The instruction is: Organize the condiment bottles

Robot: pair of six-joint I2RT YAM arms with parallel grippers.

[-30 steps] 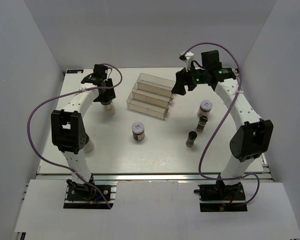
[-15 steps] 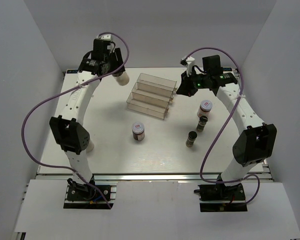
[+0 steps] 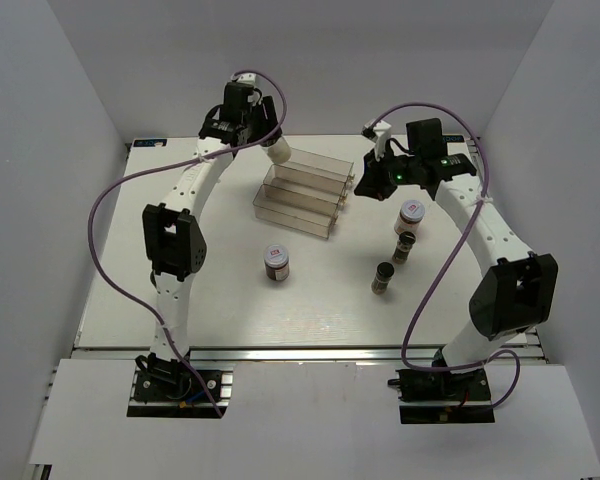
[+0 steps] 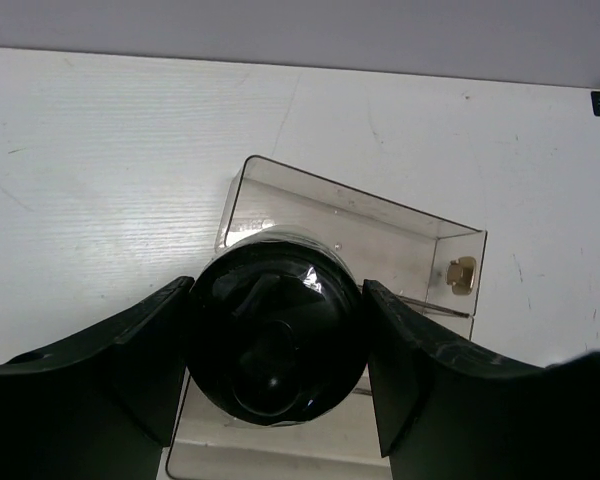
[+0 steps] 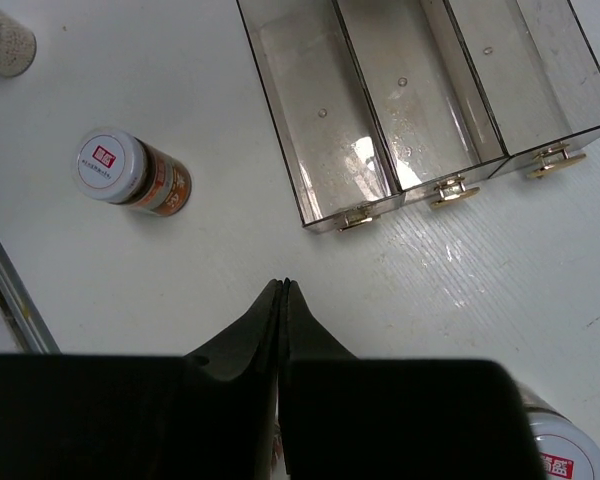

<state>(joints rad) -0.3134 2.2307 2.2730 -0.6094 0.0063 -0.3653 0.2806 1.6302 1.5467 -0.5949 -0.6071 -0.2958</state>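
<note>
The rack's back step lies empty below my left gripper and to its right in the top view. My left gripper moves over it next, lowers the bottle and releases.
My left gripper (image 4: 277,290) is shut on the black cap (image 4: 275,340) of a whitish condiment bottle (image 3: 276,153). It holds the bottle in the air over the back left end of the clear stepped rack (image 3: 300,190). My right gripper (image 5: 285,287) is shut and empty, hovering off the rack's right end (image 5: 420,110). One white-lidded dark jar (image 3: 276,262) stands in front of the rack, also visible in the right wrist view (image 5: 130,172). Another jar (image 3: 412,212) and two slim dark shakers (image 3: 404,247) (image 3: 382,277) stand at the right. A second whitish bottle (image 5: 4,42) stands far left.
The rack (image 4: 450,245) has three empty steps with small brass fittings (image 5: 447,190) on its right end. White walls close in the table on three sides. Purple cables loop over both arms.
The left arm has lifted the whitish bottle from the table's left side and carried it right to above the rack's back. The right gripper has shut and drifted slightly right.
</note>
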